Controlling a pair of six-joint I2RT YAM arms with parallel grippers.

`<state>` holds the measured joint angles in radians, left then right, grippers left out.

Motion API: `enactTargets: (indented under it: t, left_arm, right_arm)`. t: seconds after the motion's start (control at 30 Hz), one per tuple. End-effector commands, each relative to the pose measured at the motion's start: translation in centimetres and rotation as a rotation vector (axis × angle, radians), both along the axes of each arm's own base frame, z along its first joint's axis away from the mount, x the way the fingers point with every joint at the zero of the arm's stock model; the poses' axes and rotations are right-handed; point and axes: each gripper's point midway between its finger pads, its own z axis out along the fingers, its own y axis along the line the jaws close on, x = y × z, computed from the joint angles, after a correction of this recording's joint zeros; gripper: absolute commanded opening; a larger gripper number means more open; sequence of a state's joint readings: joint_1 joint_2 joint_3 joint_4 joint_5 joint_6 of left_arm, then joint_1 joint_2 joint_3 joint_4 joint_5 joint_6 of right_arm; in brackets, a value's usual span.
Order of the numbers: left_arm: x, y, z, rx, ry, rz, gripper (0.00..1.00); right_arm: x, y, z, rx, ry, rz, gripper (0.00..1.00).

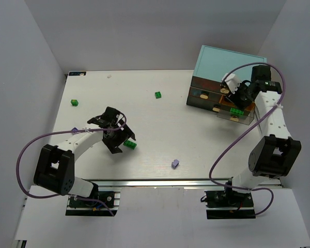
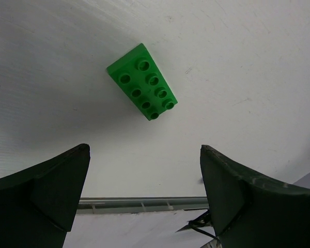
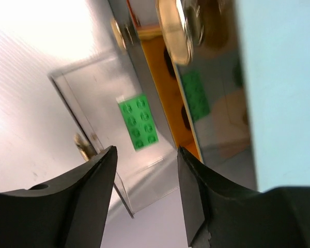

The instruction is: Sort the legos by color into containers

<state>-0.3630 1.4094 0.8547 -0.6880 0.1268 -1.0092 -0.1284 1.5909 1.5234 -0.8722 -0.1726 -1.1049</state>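
The left gripper moves down onto the green lego ahead [image 1: 129, 144] [image 2: 143, 83] next, and its closing fingers will swing the lego straight between them, since the lego lies slanted to them.
A green lego [image 2: 142, 88] lies flat on the white table just ahead of my left gripper [image 2: 144, 150], which is wide open and empty above it. In the top view this lego [image 1: 129, 144] sits beside that gripper [image 1: 119, 137]. My right gripper [image 3: 145, 151] hangs open over a pulled-out clear container [image 3: 93, 88], where another green lego [image 3: 138, 121] lies on the floor; nothing is between the fingers. From above, that container [image 1: 232, 118] sticks out of the teal cabinet [image 1: 222, 59], with the right gripper [image 1: 238, 98] over it.
Two more green legos [image 1: 74, 102] [image 1: 158, 95] lie toward the back of the table. A lavender lego [image 1: 175, 163] rests near the front edge, and another small one [image 1: 74, 129] is by the left arm. Grey walls close in both sides.
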Motion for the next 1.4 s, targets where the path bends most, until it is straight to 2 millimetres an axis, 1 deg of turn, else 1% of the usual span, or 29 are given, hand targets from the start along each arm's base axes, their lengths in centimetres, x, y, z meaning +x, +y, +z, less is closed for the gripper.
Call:
enactTargets:
  t: [0.0, 0.07, 0.1, 0.13, 0.17, 0.2, 0.23, 0.27, 0.3, 0.33, 0.37, 0.43, 0.47, 0.6, 0.73, 0.77, 0.83, 0.87, 0.93, 0.97, 1.0, 1.03, 1.1, 1.17, 1.2, 1.23, 1.3, 1.33, 1.37]
  left_arm:
    - [0.8, -0.1, 0.4, 0.010, 0.001, 0.030, 0.97]
    - [0.9, 0.1, 0.1, 0.026, 0.023, 0.048, 0.97]
    - [0.8, 0.2, -0.6, 0.043, 0.049, 0.055, 0.97]
    - [0.8, 0.3, -0.8, 0.053, 0.067, 0.062, 0.97]
    - [0.8, 0.5, -1.2, 0.069, 0.083, 0.073, 0.97]
    - [0.7, 0.7, -2.1, 0.089, 0.115, 0.079, 0.97]
    - [1.0, 0.7, -2.4, 0.098, 0.118, 0.084, 0.96]
    - [1.2, 0.7, -2.6, 0.105, 0.123, 0.090, 0.96]
    - [1.5, 0.7, -3.2, 0.116, 0.131, 0.092, 0.96]
    - [2.1, 0.6, -3.0, 0.117, 0.124, 0.097, 0.95]
    - [2.5, 0.6, -3.2, 0.122, 0.124, 0.101, 0.95]
    - [2.9, 0.5, -3.9, 0.134, 0.147, 0.107, 0.93]
    - [3.4, 0.3, -3.7, 0.133, 0.143, 0.115, 0.93]
    - [3.5, 0.1, -4.9, 0.148, 0.207, 0.138, 0.88]
    - [2.4, 0.3, -5.8, 0.170, 0.279, 0.148, 0.76]
    - [2.1, 0.4, -6.0, 0.175, 0.289, 0.145, 0.69]
    - [1.1, 0.9, -6.5, 0.192, 0.316, 0.143, 0.62]
    - [0.7, 1.0, -6.6, 0.193, 0.324, 0.138, 0.56]
    - [-0.3, 1.3, -7.1, 0.196, 0.344, 0.128, 0.48]
    - [-0.5, 1.3, -7.3, 0.195, 0.347, 0.118, 0.43]
    - [-0.8, 1.2, -7.3, 0.190, 0.354, 0.112, 0.35]
    - [-0.7, 1.1, -7.2, 0.184, 0.347, 0.098, 0.31]
    - [0.1, 0.6, -6.6, 0.159, 0.318, 0.071, 0.21]
    - [2.5, -0.9, -4.8, 0.114, 0.218, -0.005, 0.14]
    - [3.8, -1.8, -3.8, 0.075, 0.163, -0.031, 0.10]
    - [4.9, -2.8, -2.3, 0.045, 0.095, -0.073, 0.08]
    - [8.2, -5.0, 1.1, -0.016, -0.074, -0.158, 0.06]
    - [9.1, -6.1, 2.6, -0.065, -0.129, -0.198, 0.05]
    - [10.3, -7.0, 4.8, -0.101, -0.207, -0.241, 0.06]
  right_arm:
    - [-0.7, 3.9, 6.4, 0.172, -0.168, 0.107, 0.56]
    - [-1.1, 5.6, 7.5, 0.256, -0.214, 0.133, 0.58]
    - [-2.0, 7.1, 8.8, 0.324, -0.252, 0.167, 0.60]
    - [-2.7, 7.9, 8.0, 0.387, -0.232, 0.151, 0.68]
    - [-3.2, 8.6, 7.9, 0.425, -0.234, 0.166, 0.70]
    - [-3.7, 9.6, 9.5, 0.468, -0.293, 0.209, 0.71]
    - [-4.5, 10.4, 8.3, 0.519, -0.261, 0.199, 0.72]
    - [-4.7, 10.7, 8.2, 0.547, -0.264, 0.200, 0.72]
    - [-5.0, 11.4, 8.9, 0.577, -0.297, 0.226, 0.72]
    - [-5.5, 11.9, 7.8, 0.599, -0.266, 0.229, 0.72]
    - [-6.0, 12.4, 7.9, 0.625, -0.258, 0.253, 0.72]
    - [-6.5, 13.0, 7.8, 0.639, -0.250, 0.266, 0.72]
    - [-6.8, 13.3, 7.4, 0.653, -0.235, 0.264, 0.72]
    - [-7.7, 13.7, 7.3, 0.665, -0.263, 0.284, 0.71]
    - [-8.2, 14.0, 7.1, 0.679, -0.274, 0.281, 0.72]
    - [-8.2, 13.9, 7.2, 0.678, -0.281, 0.281, 0.71]
    - [-8.2, 13.9, 6.9, 0.684, -0.281, 0.269, 0.72]
    - [-8.1, 13.9, 7.0, 0.683, -0.290, 0.269, 0.71]
    - [-8.2, 14.0, 6.9, 0.691, -0.287, 0.264, 0.72]
    - [-8.1, 14.0, 7.1, 0.694, -0.295, 0.268, 0.72]
    - [-8.1, 14.1, 7.2, 0.697, -0.299, 0.271, 0.71]
    - [-8.1, 14.1, 7.1, 0.707, -0.294, 0.260, 0.71]
    - [-7.7, 14.0, 7.6, 0.711, -0.317, 0.252, 0.72]
    - [-7.0, 13.5, 7.9, 0.760, -0.313, 0.151, 0.73]
    - [-6.4, 13.3, 8.6, 0.768, -0.345, 0.134, 0.81]
    - [-6.2, 13.2, 9.0, 0.775, -0.361, 0.120, 0.88]
    - [-5.7, 12.9, 9.7, 0.815, -0.374, 0.057, 0.89]
    - [-5.5, 12.9, 10.1, 0.832, -0.382, 0.045, 0.89]
    - [-5.2, 12.9, 10.5, 0.850, -0.378, 0.030, 0.89]
